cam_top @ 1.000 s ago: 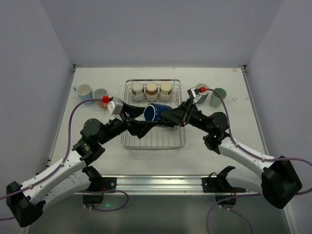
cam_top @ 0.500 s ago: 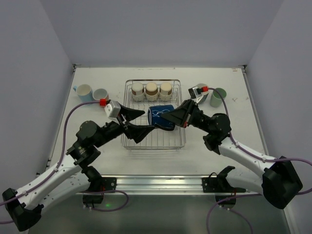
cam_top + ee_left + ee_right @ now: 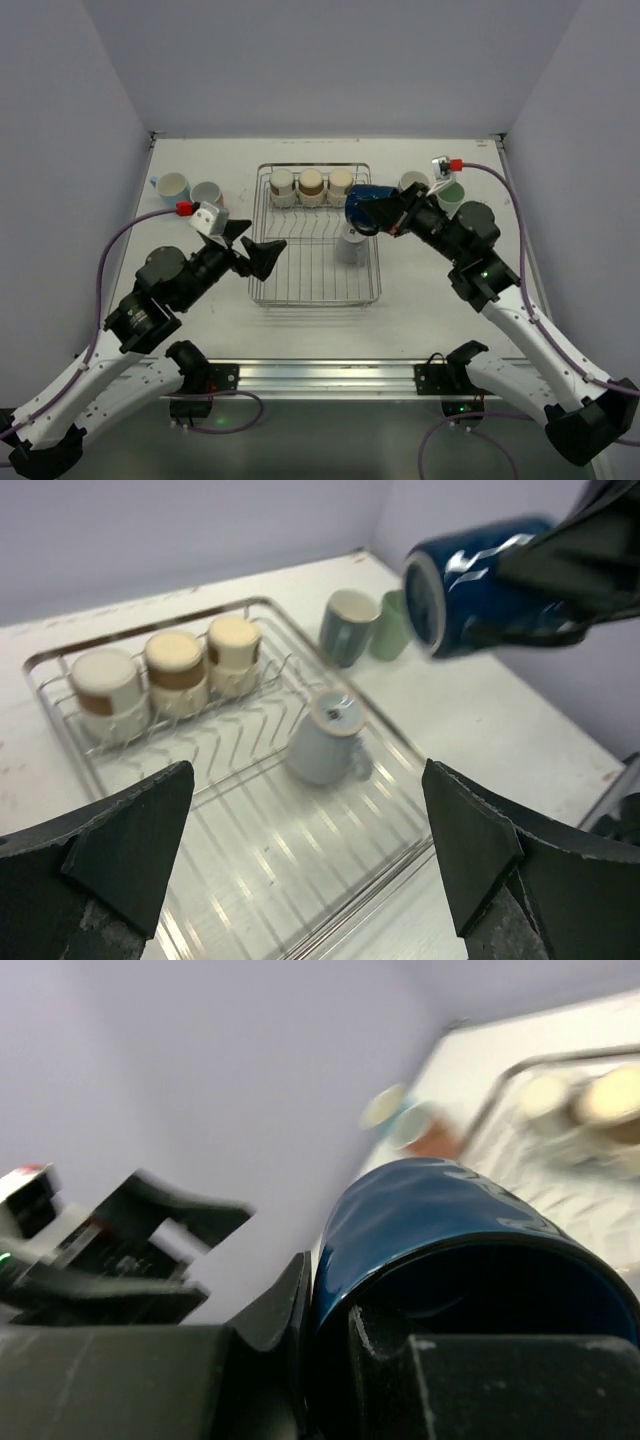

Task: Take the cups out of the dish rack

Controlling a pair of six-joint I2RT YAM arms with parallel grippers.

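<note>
My right gripper lowers past the rack's edge next, turning the navy cup (image 3: 362, 200) upright, onto the tabletop on the grey cup's near side, since that spot is clear.
My right gripper (image 3: 378, 214) is shut on the rim of a navy cup (image 3: 362, 200), one finger inside and one outside, holding it on its side in the air over the dish rack's (image 3: 310, 278) back right corner. The right wrist view shows the navy cup (image 3: 450, 1220) filling my right gripper (image 3: 330, 1320). My left gripper (image 3: 262, 248) hangs open and empty over the rack's left edge. In the rack (image 3: 250, 870) stand three cream-and-tan cups (image 3: 175, 665) in the back row and a pale grey cup (image 3: 325, 745). The navy cup (image 3: 480, 585) floats at upper right, beyond my left gripper (image 3: 306, 790).
On the table left of the rack stand a light blue cup (image 3: 173, 187) and a pinkish cup (image 3: 206, 192). To the rack's right stand a grey cup (image 3: 412, 183) and a sage green cup (image 3: 450, 192). Walls close off three sides.
The left gripper let go of the navy cup, opened wide and drew back to the left. The right gripper closed on the cup's rim and carried it to the right.
</note>
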